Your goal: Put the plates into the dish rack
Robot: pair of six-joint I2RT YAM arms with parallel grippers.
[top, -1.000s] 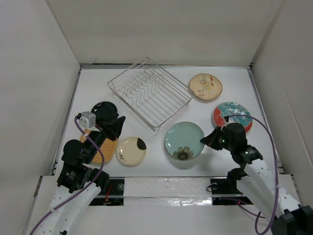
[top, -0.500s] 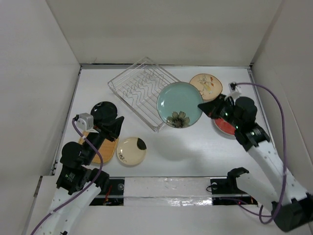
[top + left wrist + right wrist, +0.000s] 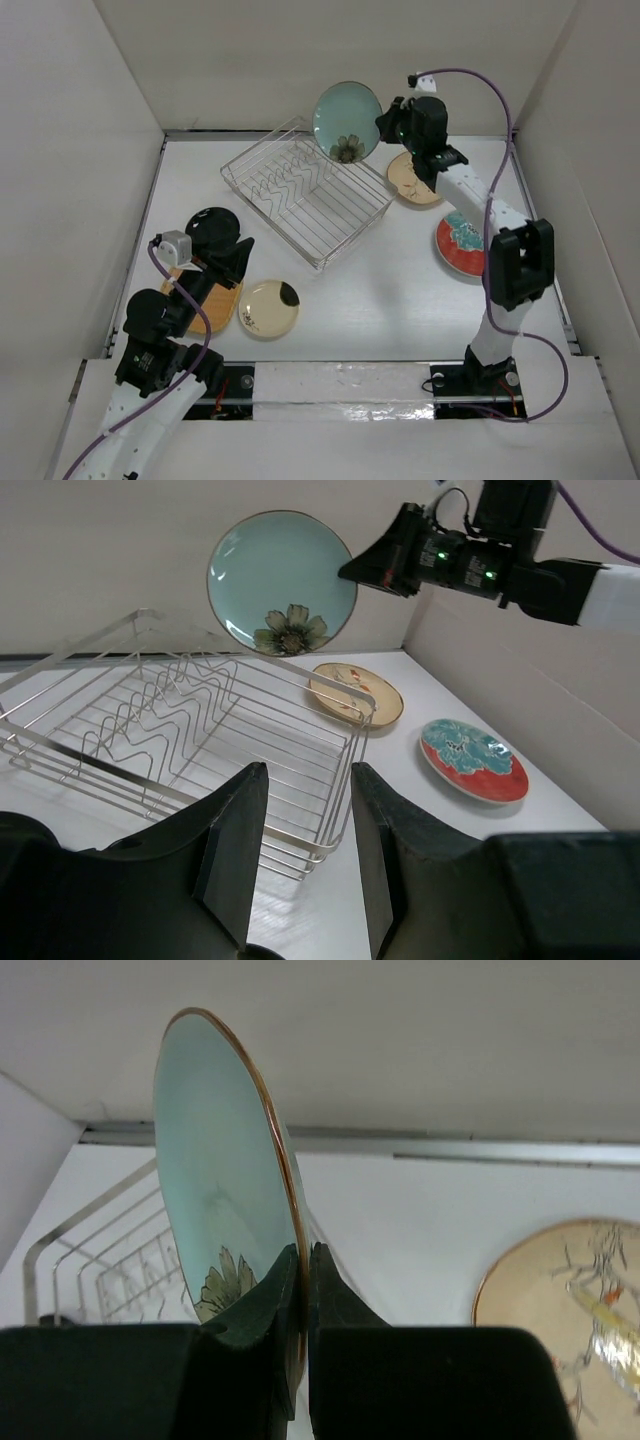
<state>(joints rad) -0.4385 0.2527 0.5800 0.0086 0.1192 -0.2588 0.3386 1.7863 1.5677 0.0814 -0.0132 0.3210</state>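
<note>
I should turn my right gripper as I move it to the left in the top view, to the rack's far empty slots below it. Then I should lower it and release.
My right gripper (image 3: 385,125) is shut on the rim of the glossy green plate (image 3: 347,122) and holds it on edge, high above the far right corner of the dish rack (image 3: 305,190). The right wrist view shows the fingers (image 3: 303,1250) pinching the plate (image 3: 215,1190), with the rack (image 3: 110,1260) below. My left gripper (image 3: 240,250) is open and empty, over the black plate (image 3: 212,225) and the orange-tan plate (image 3: 215,305). The left wrist view shows its fingers (image 3: 305,770) apart, facing the rack (image 3: 200,730) and the raised plate (image 3: 282,580).
The cream plate with a black patch (image 3: 268,308) lies near the front left. The beige floral plate (image 3: 412,180) lies right of the rack, under the right arm. The red-rimmed teal plate (image 3: 460,245) lies at the right. White walls enclose the table.
The right gripper has lifted the green plate off the table's front middle, carried it back and up over the rack's far corner, and turned it on edge. The left arm has barely moved.
</note>
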